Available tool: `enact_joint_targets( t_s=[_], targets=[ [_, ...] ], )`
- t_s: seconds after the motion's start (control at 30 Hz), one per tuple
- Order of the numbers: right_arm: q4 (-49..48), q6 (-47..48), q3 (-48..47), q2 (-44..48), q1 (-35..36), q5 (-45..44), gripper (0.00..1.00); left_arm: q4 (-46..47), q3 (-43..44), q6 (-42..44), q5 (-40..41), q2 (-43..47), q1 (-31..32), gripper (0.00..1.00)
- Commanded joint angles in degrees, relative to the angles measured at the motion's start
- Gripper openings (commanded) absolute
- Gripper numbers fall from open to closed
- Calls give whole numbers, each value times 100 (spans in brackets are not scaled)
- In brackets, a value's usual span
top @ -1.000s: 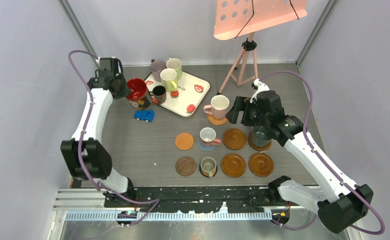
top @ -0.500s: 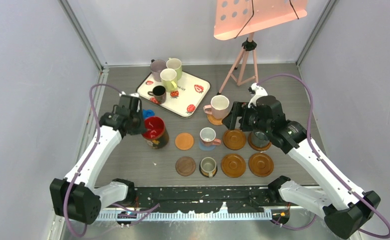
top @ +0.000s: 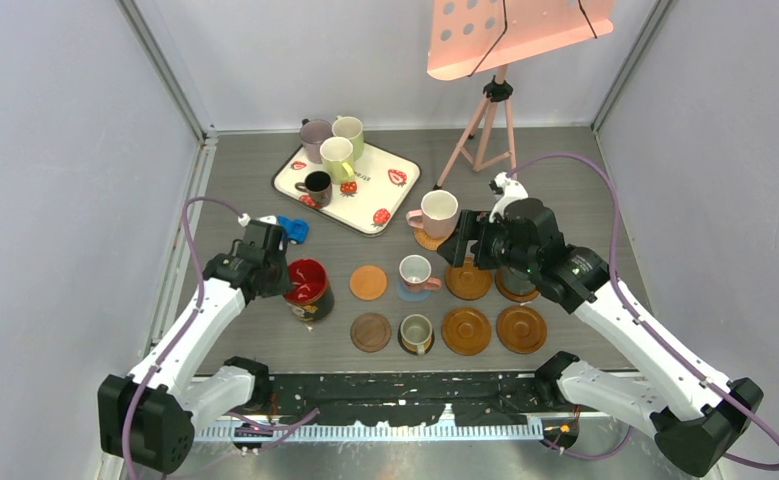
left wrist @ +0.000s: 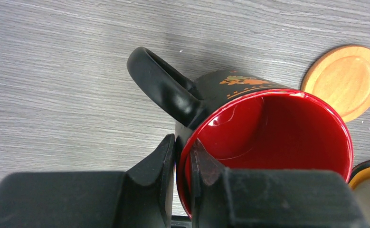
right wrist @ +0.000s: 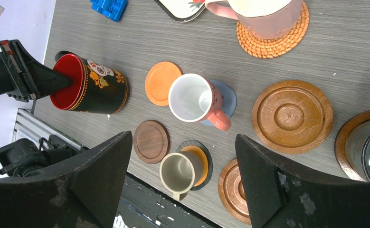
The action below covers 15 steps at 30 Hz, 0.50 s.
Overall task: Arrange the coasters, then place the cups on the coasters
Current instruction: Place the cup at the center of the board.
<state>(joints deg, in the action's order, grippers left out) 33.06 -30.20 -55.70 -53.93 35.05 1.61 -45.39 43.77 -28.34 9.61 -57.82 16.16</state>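
Note:
Next, my right gripper goes left in the top view and down onto the dark cup's rim by the orange coaster point(top: 369, 282), as the rim is free on that side.
My left gripper point(top: 285, 279) point(left wrist: 183, 148) is shut on the rim of the large dark cup with a red inside point(top: 308, 288) point(left wrist: 268, 137) point(right wrist: 90, 85). That cup is left of the bare orange coaster point(top: 369, 282) point(left wrist: 346, 80). I cannot tell whether it touches the table. My right gripper point(top: 468, 243) point(right wrist: 184, 140) hangs open and empty above a glossy brown coaster point(top: 468, 283) point(right wrist: 292, 115). A white-and-pink cup point(top: 416, 271) stands on the blue coaster. A grey cup point(top: 416, 331) stands on the black-and-orange coaster. The pink cup point(top: 435, 213) is on a woven coaster. The dark wood coaster point(top: 371, 332) is bare.
Two more glossy brown coasters point(top: 466, 330) point(top: 521, 329) lie bare in the near row. A teal cup point(right wrist: 368, 147) sits under my right arm. The strawberry tray point(top: 385, 190) holds several cups. A blue toy car point(top: 293, 228) and a tripod stand point(top: 485, 120) are nearby.
My left arm has carried the red-inside cup from beside the tray towards the near side, to the left of the orange coaster. My right gripper has drifted slightly left.

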Motion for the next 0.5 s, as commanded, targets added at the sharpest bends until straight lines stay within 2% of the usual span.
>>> enact_joint_targets(
  t_s=[0.0,0.1,0.2,0.37,0.47],
  targets=[
    [-188,-114,-261,-107,176,-134,87,681,81,-178,-9,218,9,8],
    [-215,-168,-367,-262,333,-368,86,680,115,-176,-187,219,7,26],
    [-234,-210,-511,-420,464,-456,85,629,185,-204,-299,221,1,39],
    [-279,-296,-822,-816,800,-611,83,461,415,-197,-279,500,1,57],
    [-267,-328,-1063,-1094,1012,-721,81,372,671,7,-243,808,1,64]
  ],
)
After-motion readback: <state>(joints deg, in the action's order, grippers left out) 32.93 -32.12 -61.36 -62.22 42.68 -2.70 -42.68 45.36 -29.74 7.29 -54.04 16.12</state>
